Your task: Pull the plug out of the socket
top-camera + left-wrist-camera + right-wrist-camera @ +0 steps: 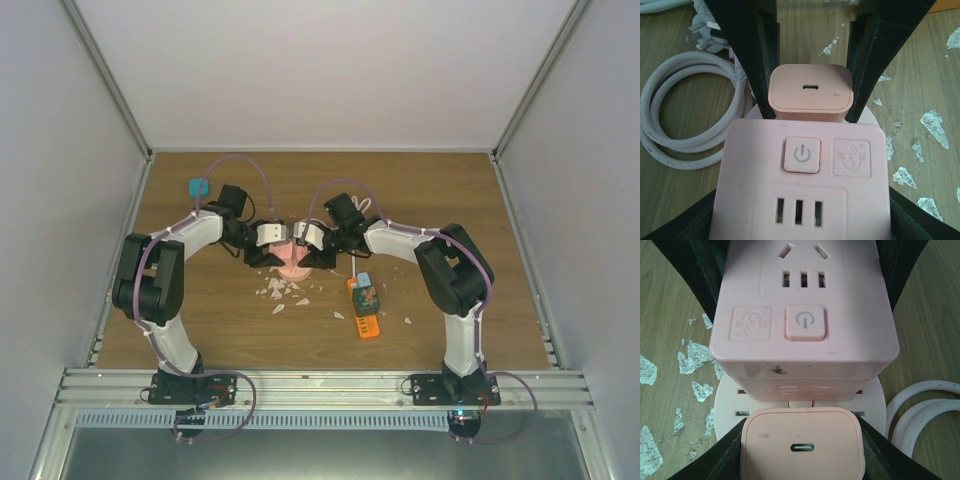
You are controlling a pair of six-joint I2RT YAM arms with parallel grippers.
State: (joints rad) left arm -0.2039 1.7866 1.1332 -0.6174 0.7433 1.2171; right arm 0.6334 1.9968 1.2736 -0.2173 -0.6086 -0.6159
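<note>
The left gripper lifts the square pink plug adapter over to that gripper's left in the top view next. Then it lowers the adapter and releases it on clear wood point(203, 204) beside the blue plug.
A pink cube socket point(805, 195) with a power button stands on a round pale pink base point(725, 400) at mid-table point(293, 264). The pink plug point(802, 445), a small block with a slot port, sits over the base beside the socket. My left gripper point(802, 220) is shut on the socket body, its black fingers point(702, 270) pressed against both sides. My right gripper point(802, 455) faces it from the other side, and its fingers point(760, 55) lie against the plug's two flanks. In the top view the two grippers point(270, 250) point(314, 250) meet over the socket and hide the plug.
A coiled white cable point(680, 115) with a white three-pin plug point(705, 35) lies beside the socket. White flakes point(280, 290) are scattered on the wood. An orange power strip point(365, 315) lies to the right, and a blue plug point(198, 187) at the back left.
</note>
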